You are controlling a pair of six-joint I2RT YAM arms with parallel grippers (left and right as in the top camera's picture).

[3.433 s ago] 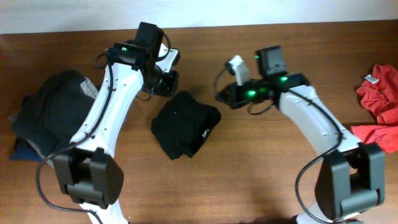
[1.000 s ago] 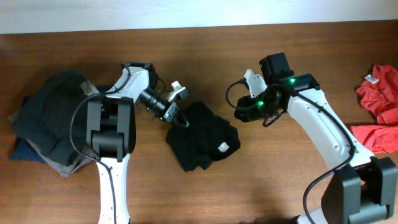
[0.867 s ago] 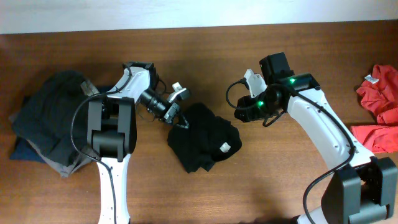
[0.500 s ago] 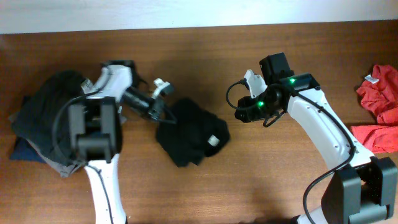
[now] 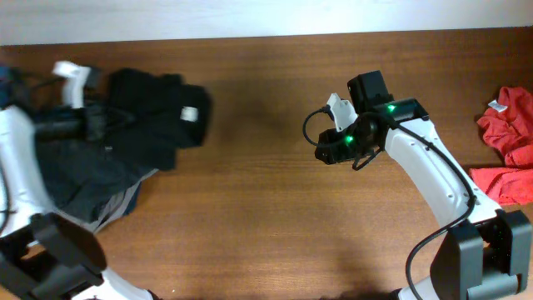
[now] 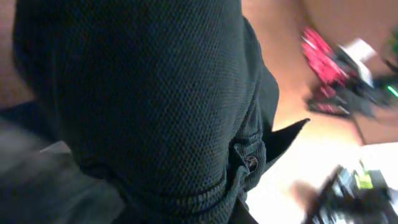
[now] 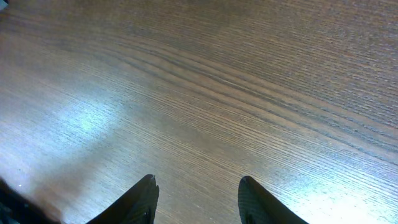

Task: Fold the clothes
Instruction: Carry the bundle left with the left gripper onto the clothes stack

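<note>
The overhanging garment needs to go to the left in the overhead view next, then down, and my left gripper needs to release it on the dark pile below the gripper.
The folded black garment (image 5: 158, 112), with a white label on top, hangs at the far left over the pile of dark clothes (image 5: 79, 179). My left gripper (image 5: 107, 122) is shut on its left edge, with the fingertips buried in the cloth. In the left wrist view the black knit fabric (image 6: 155, 93) fills the middle of the frame and hides the jaws. My right gripper (image 5: 321, 152) is open and empty over bare wood at the centre right. Its two fingers (image 7: 196, 193) show apart above the table.
A red garment (image 5: 508, 125) lies at the right table edge, with another red piece (image 5: 504, 183) below it. The dark pile reaches the left edge of the table. Bare wood (image 5: 266, 208) lies between the arms.
My left arm has swung far left, carrying the folded black garment from the table's centre to above the dark pile. The right arm has moved a little sideways and down, and its gripper has opened.
</note>
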